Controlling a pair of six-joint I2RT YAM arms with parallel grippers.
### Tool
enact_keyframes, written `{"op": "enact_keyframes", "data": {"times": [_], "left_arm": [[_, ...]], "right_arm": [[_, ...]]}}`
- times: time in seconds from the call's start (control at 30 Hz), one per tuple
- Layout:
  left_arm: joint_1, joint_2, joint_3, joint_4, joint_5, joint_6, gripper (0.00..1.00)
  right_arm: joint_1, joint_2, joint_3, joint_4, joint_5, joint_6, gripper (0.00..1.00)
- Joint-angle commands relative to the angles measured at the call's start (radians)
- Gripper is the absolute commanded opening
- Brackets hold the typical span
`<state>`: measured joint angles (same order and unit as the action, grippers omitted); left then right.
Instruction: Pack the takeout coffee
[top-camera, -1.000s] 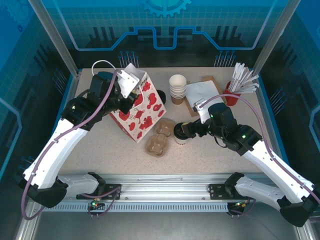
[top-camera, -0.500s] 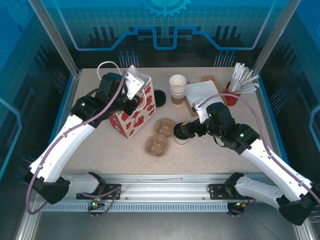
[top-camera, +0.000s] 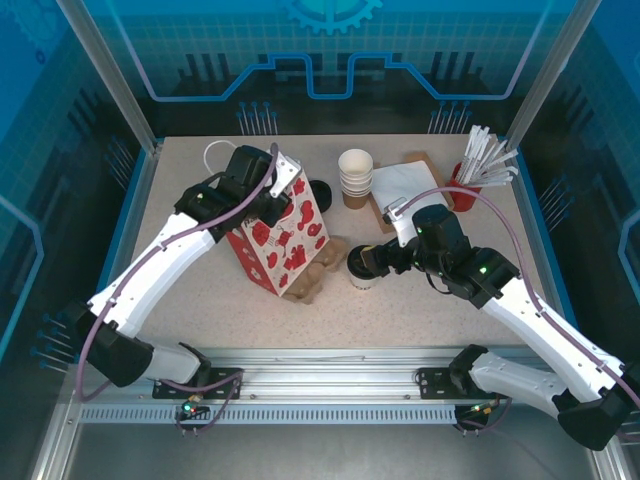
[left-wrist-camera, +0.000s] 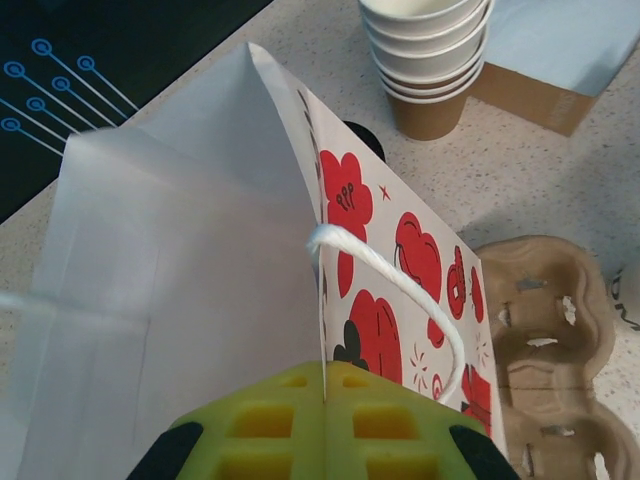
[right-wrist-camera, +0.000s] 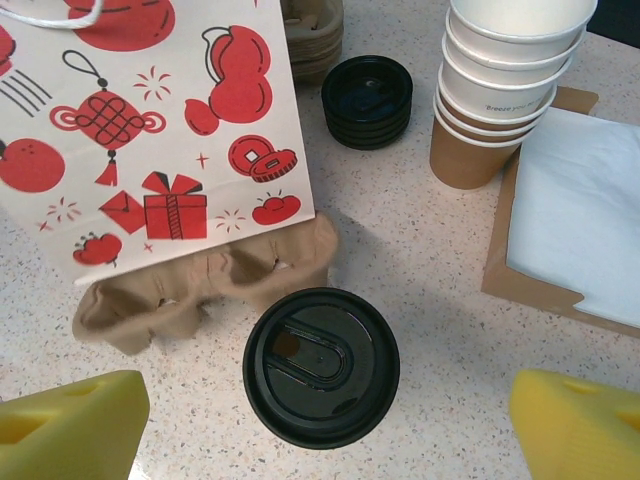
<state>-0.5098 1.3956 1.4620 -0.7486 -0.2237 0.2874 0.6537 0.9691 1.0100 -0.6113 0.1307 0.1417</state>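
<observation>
My left gripper holds the bag's top edge. It should move away from the takeout coffee (top-camera: 361, 267) and slightly down next, then let the bag's top edge go.
The takeout coffee (top-camera: 361, 267) (right-wrist-camera: 321, 366), a paper cup under a black lid, stands upright on the table beside a brown pulp cup carrier (top-camera: 320, 276) (right-wrist-camera: 200, 280). My right gripper (top-camera: 375, 262) (right-wrist-camera: 325, 430) is open, its yellow fingers (right-wrist-camera: 70, 425) on either side of the cup without touching it. My left gripper (top-camera: 275, 190) (left-wrist-camera: 325, 385) is shut on the top edge of a white paper bag with red prints (top-camera: 280, 235) (left-wrist-camera: 400, 250). The bag stands tilted, its mouth open, its lower edge over the carrier.
A stack of lidless paper cups (top-camera: 355, 177) (right-wrist-camera: 505, 90) and loose black lids (top-camera: 319, 192) (right-wrist-camera: 367, 100) sit behind the bag. White napkins on a brown board (top-camera: 405, 185) and a red holder of white stirrers (top-camera: 472, 170) are at the back right.
My left arm has swung the bag to the right and nearer, so its base now overlaps the cup carrier. The right arm and the coffee have stayed put.
</observation>
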Motion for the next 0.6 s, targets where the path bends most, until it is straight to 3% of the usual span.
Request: {"op": "enact_keyframes", "data": {"times": [0.0, 0.23, 0.57], "left_arm": [[0.009, 0.011, -0.007, 0.049, -0.022, 0.001, 0.00], [0.030, -0.028, 0.003, 0.070, 0.041, -0.025, 0.00], [0.040, 0.013, -0.046, 0.095, -0.025, 0.012, 0.00]], "right_arm": [[-0.009, 0.006, -0.016, 0.015, -0.009, 0.015, 0.95], [-0.009, 0.008, -0.025, 0.016, -0.006, 0.017, 0.95], [-0.010, 0.020, -0.022, 0.022, -0.017, 0.019, 0.94]]}}
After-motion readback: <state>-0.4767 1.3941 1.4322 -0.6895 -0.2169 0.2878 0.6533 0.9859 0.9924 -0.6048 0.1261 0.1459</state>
